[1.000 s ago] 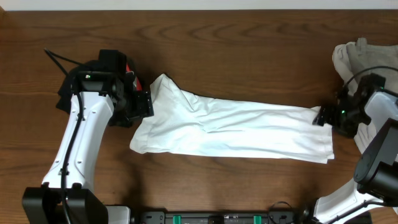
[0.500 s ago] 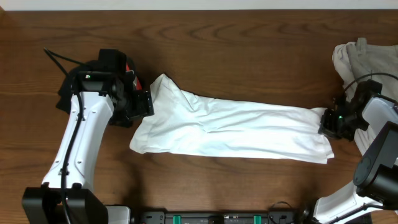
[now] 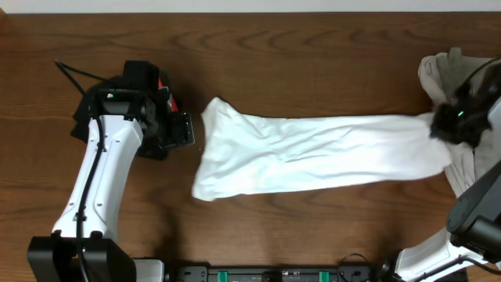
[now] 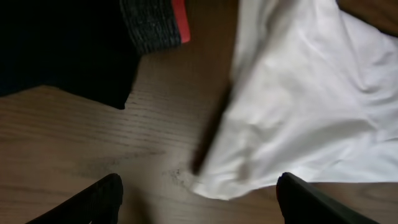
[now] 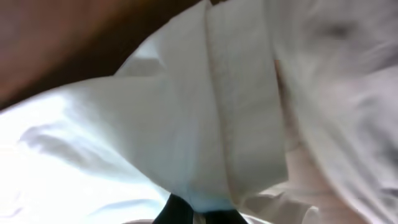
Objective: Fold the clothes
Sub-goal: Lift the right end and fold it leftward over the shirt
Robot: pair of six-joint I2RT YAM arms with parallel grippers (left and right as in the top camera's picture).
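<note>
The garment lies stretched out long. Next, my right gripper needs to sweep to the left in the overhead view and let go of the garment's end over the garment's middle (image 3: 307, 141).
A long white garment (image 3: 313, 153) lies stretched across the middle of the table. My right gripper (image 3: 452, 121) is shut on its right end, lifted over the table's right side. In the right wrist view the white fabric (image 5: 186, 118) drapes straight out of the pinched fingertips (image 5: 180, 214). My left gripper (image 3: 188, 130) stands open just left of the garment's left end, touching nothing. From the left wrist, that white end (image 4: 305, 93) lies ahead and to the right, and bare wood shows between the spread fingers (image 4: 99, 199).
A beige pile of clothes (image 3: 450, 74) sits at the far right, close behind the right gripper, also beige folds (image 5: 348, 93). A dark garment with a grey cuff and red stripe (image 4: 152, 22) lies under the left arm, seen as a red edge (image 3: 164, 86).
The right gripper shut on the garment's right end and pulled it right and upward. The whole cloth slid right, its left end away from the left gripper. The left arm stayed put.
</note>
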